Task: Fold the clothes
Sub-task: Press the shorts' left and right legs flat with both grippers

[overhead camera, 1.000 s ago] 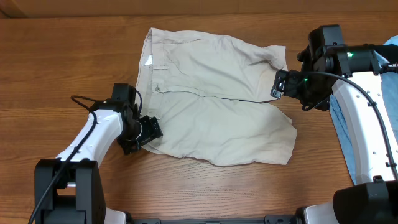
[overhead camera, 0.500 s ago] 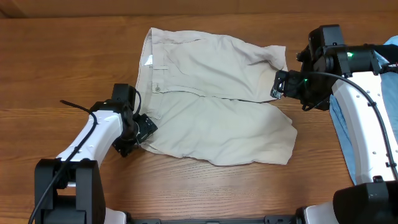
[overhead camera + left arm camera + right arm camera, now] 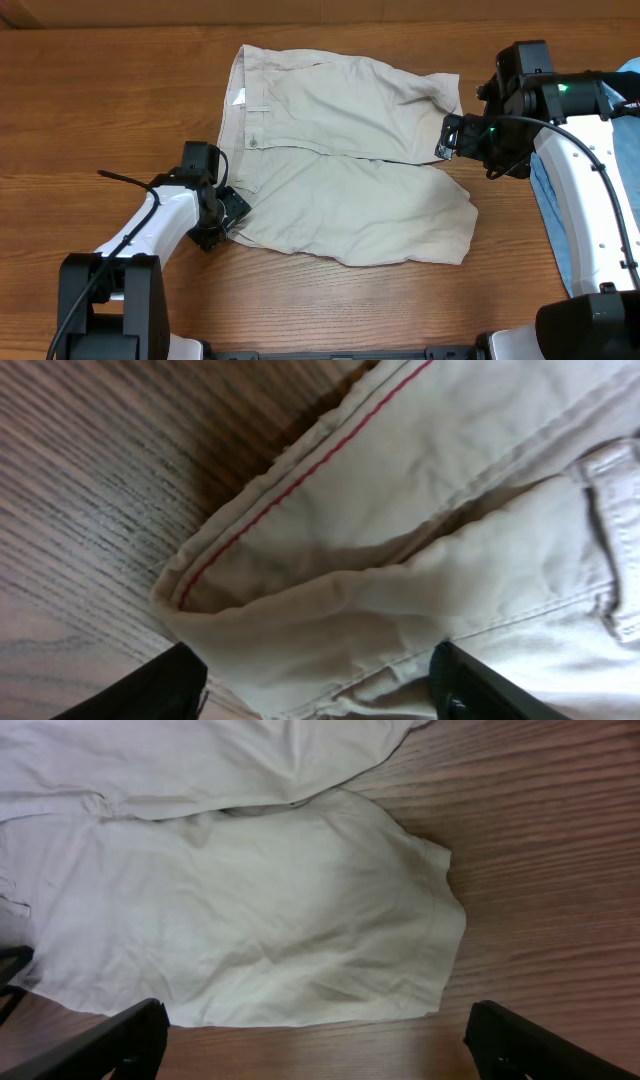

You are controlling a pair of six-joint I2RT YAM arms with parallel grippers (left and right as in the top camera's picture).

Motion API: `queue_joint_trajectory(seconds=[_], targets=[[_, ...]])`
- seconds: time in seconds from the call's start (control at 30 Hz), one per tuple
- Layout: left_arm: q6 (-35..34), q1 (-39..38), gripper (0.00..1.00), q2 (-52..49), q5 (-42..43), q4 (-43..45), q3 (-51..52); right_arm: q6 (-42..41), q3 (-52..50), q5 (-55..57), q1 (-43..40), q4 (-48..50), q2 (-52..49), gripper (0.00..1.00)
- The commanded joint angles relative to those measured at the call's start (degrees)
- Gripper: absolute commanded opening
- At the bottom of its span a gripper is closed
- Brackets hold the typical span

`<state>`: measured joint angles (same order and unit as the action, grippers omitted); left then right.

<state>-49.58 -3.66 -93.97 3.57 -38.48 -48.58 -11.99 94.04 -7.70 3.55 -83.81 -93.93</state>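
My right gripper should next move back and lower onto the uncovered near corner of the hem of the shorts' near leg, beside bare wooden table.
The pale beige shorts (image 3: 340,160) lie spread on the wooden table, waistband at the left, legs to the right. My left gripper (image 3: 228,212) is open at the lower left corner of the waistband; in the left wrist view the waistband corner (image 3: 330,570) with its red-stitched edge sits between the open fingers (image 3: 320,695). My right gripper (image 3: 452,137) is open and empty, hovering by the right leg hems. In the right wrist view the near leg (image 3: 250,920) lies below the open fingers (image 3: 320,1045).
A light blue cloth (image 3: 555,200) lies at the right table edge under the right arm. Bare wooden table (image 3: 120,110) surrounds the shorts at the left and front.
My left gripper has slid left and slightly down along the waistband corner, turning a little. The right arm and the shorts have not moved.
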Motion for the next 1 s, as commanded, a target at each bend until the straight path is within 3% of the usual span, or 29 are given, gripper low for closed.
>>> queue_joint_trajectory(seconds=[0.0,0.43,0.63,0.97], targets=[[-0.5,0.3,0.71,-0.5,-1.0,0.5,1.4,0.2,-0.1,-0.5,0.0,-0.4,0.3,1.0],[8.1,0.3,0.07,0.5,-0.7,-2.2,0.3,0.2,-0.2,-0.5,0.0,-4.2,0.3,1.0],[11.1,0.7,0.04,5.2,-1.7,-4.9,-0.3,-2.0,-5.9,-0.6,0.0,-5.0,0.7,1.0],[14.1,0.7,0.04,10.9,-4.5,-12.8,-0.3,-8.5,-27.8,-9.1,0.0,2.3,8.5,1.0]])
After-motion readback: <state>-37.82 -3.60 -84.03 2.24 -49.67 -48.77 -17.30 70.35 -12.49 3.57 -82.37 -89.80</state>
